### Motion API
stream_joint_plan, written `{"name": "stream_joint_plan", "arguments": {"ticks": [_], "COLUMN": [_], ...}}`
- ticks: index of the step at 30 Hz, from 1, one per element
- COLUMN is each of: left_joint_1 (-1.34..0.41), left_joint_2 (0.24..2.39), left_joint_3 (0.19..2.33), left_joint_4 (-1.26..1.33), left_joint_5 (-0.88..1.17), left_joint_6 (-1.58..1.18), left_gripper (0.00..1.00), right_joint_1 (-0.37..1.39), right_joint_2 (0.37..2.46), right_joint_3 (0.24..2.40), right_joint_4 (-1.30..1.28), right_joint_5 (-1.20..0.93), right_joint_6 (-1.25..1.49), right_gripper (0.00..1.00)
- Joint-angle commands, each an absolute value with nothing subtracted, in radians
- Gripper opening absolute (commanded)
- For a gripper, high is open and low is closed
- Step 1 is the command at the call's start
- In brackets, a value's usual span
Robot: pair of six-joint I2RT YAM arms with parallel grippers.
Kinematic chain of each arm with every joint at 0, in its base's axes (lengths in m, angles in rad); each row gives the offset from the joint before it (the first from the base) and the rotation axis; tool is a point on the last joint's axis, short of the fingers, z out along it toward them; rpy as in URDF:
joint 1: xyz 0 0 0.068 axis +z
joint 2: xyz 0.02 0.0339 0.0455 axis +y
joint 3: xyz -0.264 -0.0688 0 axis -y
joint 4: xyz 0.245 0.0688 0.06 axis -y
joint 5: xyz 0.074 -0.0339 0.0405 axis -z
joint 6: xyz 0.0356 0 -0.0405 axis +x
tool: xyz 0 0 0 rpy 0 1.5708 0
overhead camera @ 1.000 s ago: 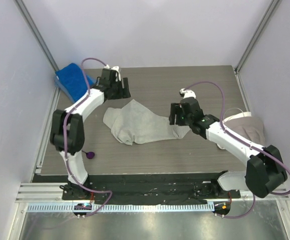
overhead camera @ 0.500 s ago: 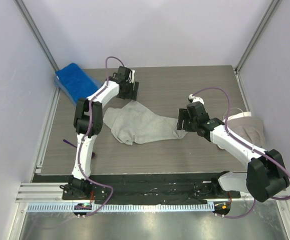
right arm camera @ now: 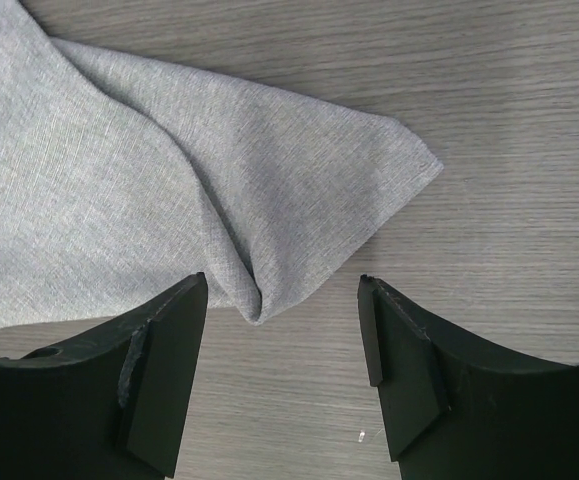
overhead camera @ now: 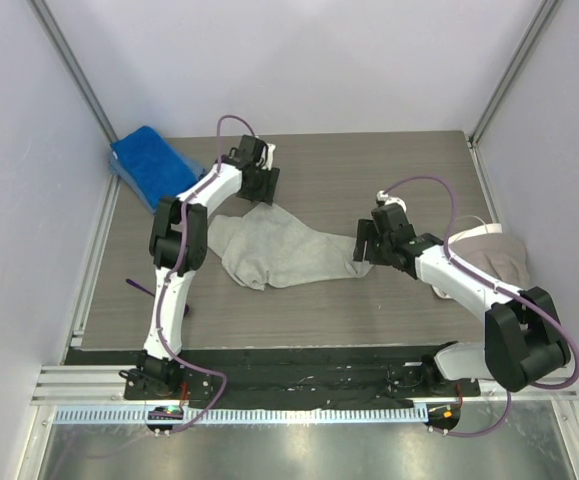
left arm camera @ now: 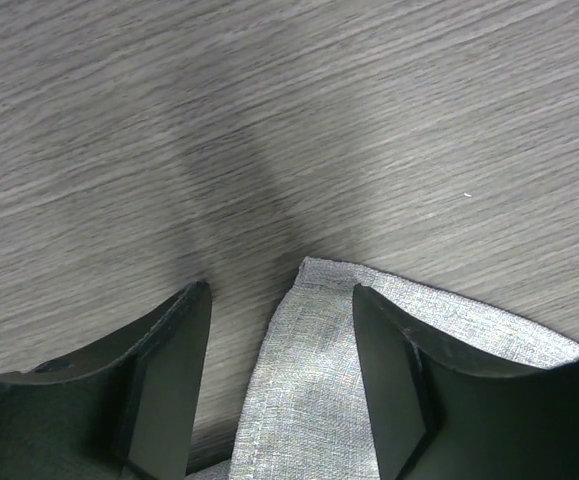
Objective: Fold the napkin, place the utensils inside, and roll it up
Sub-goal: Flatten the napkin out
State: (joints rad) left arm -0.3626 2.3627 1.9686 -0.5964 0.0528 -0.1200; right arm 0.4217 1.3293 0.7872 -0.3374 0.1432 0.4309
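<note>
The right gripper goes down, outward and to the right in the wrist view onto the napkin's free corner (right arm camera: 421, 163) next, as its fingers have only a folded tip between them.
The light grey napkin (overhead camera: 279, 250) lies crumpled at the middle of the table. My left gripper (overhead camera: 261, 186) is open at its far corner. In the left wrist view that corner (left arm camera: 319, 360) lies between the open fingers of the gripper (left arm camera: 280, 292), low over the table. My right gripper (overhead camera: 366, 242) is open at the napkin's right end. In the right wrist view a folded tip of the cloth (right arm camera: 169, 170) reaches in between the open fingers of the gripper (right arm camera: 281, 284). The dark purple utensil (overhead camera: 139, 287) lies at the left, partly hidden by the left arm.
A bright blue towel (overhead camera: 149, 160) lies at the far left corner. A beige-grey cloth (overhead camera: 501, 256) lies at the right edge under the right arm. Walls close the table in on the left, the back and the right.
My left gripper has moved right and nearer, from beside the blue towel to the napkin's far corner. My right gripper has shifted a little right along the napkin's end. The napkin has not moved.
</note>
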Motion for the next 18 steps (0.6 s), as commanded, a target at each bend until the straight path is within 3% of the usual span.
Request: {"name": "stream_joint_plan", "arguments": {"ticks": [1,6,10,13,18], "left_joint_1": [-0.39,-0.414,-0.417,-0.417,-0.417], "left_joint_2": [2.365,2.375,2.381,2.364,2.318], "left_joint_3": [1.963,1.95,1.948,1.927,1.867], "left_joint_4": [-0.62,-0.618,-0.63,-0.62,-0.568], "left_joint_5": [0.071,0.075,0.066,0.06,0.044], "left_joint_6": [-0.101,-0.092,-0.098,-0.11,-0.133], "left_gripper": [0.59,0.41,0.11,0.0,0.0], "right_joint_1": [0.37,0.311,0.247,0.198,0.167], "right_joint_2": [1.327,1.353,1.4,1.439,1.514], "right_joint_3": [0.798,0.79,0.798,0.805,0.821], "right_joint_4": [-0.324,-0.322,-0.31,-0.298,-0.261], "right_joint_5": [0.137,0.092,0.066,0.071,0.072], "right_joint_6": [0.474,0.469,0.463,0.454,0.433], "right_gripper": [0.7,0.7,0.69,0.67,0.63]}}
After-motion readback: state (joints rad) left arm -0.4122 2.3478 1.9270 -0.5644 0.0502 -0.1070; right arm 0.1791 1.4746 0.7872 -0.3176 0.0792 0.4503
